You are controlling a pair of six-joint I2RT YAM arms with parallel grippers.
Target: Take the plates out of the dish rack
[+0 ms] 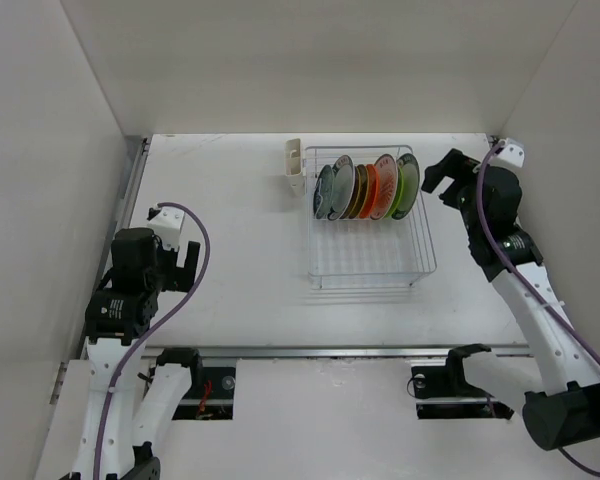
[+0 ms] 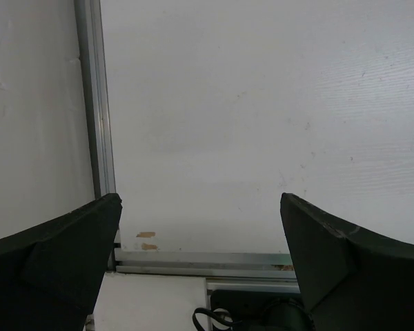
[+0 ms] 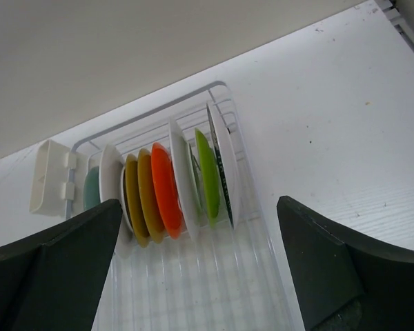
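Note:
The right gripper moves down to the upper rim of the dark green-rimmed plate next.
The dish rack (image 1: 372, 262), a clear wire basket, stands at the table's middle right. Several plates (image 1: 368, 188) stand on edge in its far half: teal, white, brown-yellow, orange, white and lime green. In the right wrist view the plates (image 3: 167, 189) stand in a row in the rack (image 3: 214, 289). My right gripper (image 1: 440, 178) is open, raised just right of the rack's far end, empty; its jaws frame the rack (image 3: 200, 241). My left gripper (image 1: 180, 258) is open and empty at the far left, over bare table (image 2: 200, 234).
A small white cup holder (image 1: 293, 168) is fixed to the rack's far left corner, also in the right wrist view (image 3: 47, 178). White walls enclose the table on three sides. A metal rail (image 1: 330, 352) runs along the near edge, another (image 2: 96, 103) along the left wall.

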